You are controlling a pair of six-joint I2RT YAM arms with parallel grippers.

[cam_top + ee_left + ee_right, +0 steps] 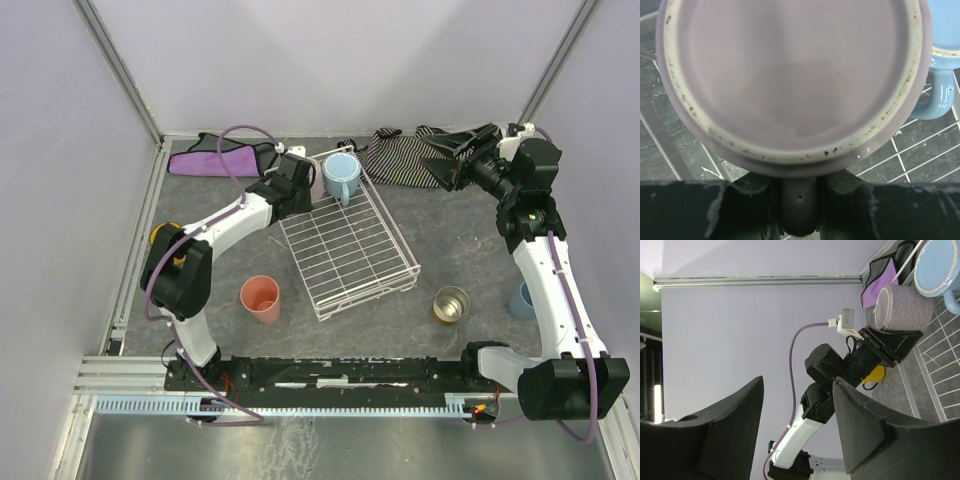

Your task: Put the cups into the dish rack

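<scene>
The left gripper lowers the pink mug into the rack's far corner next and releases it. The mug still hangs above the wires beside the light blue mug.
A pale pink mug [790,75] fills the left wrist view bottom-up. My left gripper [799,192] is shut on its handle, over the far left corner of the white wire dish rack [350,250]. A light blue mug [340,175] stands in the rack right beside it. On the table are a salmon tumbler [261,297], a metal cup [450,304] and a blue tumbler [521,299], half hidden by the right arm. A yellow mug [163,235] peeks out behind the left arm. My right gripper [440,158] hangs open and empty, raised at the back right.
A purple cloth [215,158] lies at the back left and a striped cloth [400,155] at the back, under the right gripper. Metal frame posts and rails edge the table. The left arm reaches across the table's left side to the rack.
</scene>
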